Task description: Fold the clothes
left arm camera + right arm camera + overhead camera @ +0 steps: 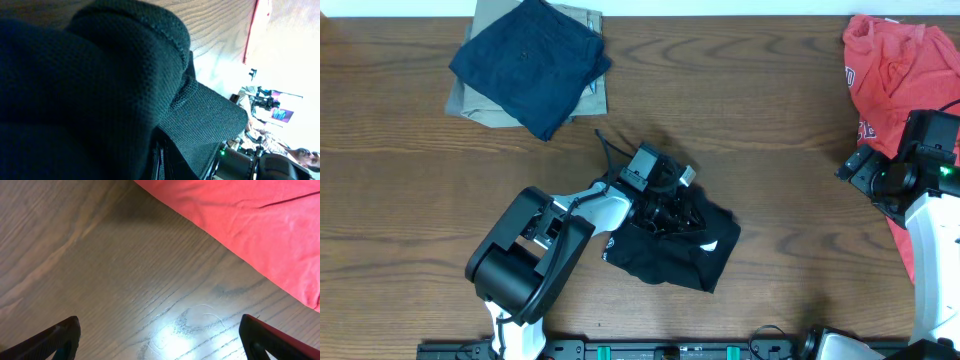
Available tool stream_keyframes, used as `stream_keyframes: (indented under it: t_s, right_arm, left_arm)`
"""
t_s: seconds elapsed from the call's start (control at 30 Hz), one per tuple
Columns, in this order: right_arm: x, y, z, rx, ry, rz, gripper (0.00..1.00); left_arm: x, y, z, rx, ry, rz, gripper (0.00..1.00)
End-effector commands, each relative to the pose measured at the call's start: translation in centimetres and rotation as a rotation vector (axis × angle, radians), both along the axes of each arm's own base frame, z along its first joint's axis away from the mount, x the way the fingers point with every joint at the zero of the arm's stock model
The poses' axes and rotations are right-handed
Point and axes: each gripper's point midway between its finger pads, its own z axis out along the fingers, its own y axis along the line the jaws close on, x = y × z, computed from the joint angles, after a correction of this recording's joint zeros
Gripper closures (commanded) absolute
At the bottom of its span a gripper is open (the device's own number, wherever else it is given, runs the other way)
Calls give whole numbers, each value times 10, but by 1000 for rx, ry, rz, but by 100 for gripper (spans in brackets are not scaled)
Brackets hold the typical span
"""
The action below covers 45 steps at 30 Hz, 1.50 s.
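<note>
The left gripper rises empty and moves a little to the right in the overhead view next, then opens over the clothes, as its fingers are shut and the clothes still lie bunched beneath it.
The clothes, a black T-shirt (692, 252), lie bunched up in the middle of the table, with a small white mark (708, 247) showing on a fold. My left gripper (669, 204) is down on the upper part of the bundle and shut on a fold of the cloth. In the left wrist view black knit cloth (100, 90) fills the left and lower part, and the closed fingertips of the left gripper (160, 160) just show at the bottom. My right gripper (853, 165) is far off at the right side. It is open over bare wood (160, 330), with nothing between its dark fingertips (62, 335).
A navy folded garment (530, 60) lies on a khaki one (470, 102) at the back left. A red garment (895, 70) is spread at the back right, and its edge (250, 225) lies just ahead of the right gripper. The table is brown wood (770, 110).
</note>
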Motion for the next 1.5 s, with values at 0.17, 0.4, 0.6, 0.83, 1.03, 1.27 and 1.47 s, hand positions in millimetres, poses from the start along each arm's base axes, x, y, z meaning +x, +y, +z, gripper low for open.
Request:
stream_keyframes:
  t_s: [0.17,0.4,0.6,0.83,1.03,1.27,1.47]
  right_arm:
    - [0,-2,4,-6,-12,1,1]
    - [0,-2,4,-6,-12,1,1]
    - [0,-2,4,-6,-12,1,1]
    - [0,-2,4,-6,-12,1,1]
    - [0,-2,4,-6,-12,1,1]
    - [0,-2,4,-6,-12,1,1]
    - [0,-2,4,-6,-12,1,1]
  left_arm:
    - [-7,-15,51,-110,-31,-42,93]
    - [-10,-21,106,-179,-162,-48,92]
    - [-8,-19,78,-103,-124,-25,92]
    - [-9,-32,36,-77,-79,-38,87]
    - [-8,-43,1,-72,-36,-26,83]
    - [-11,-40,-21,-37,-5,-20,83]
    - [-17,-48,24,-147,-22,-78,83]
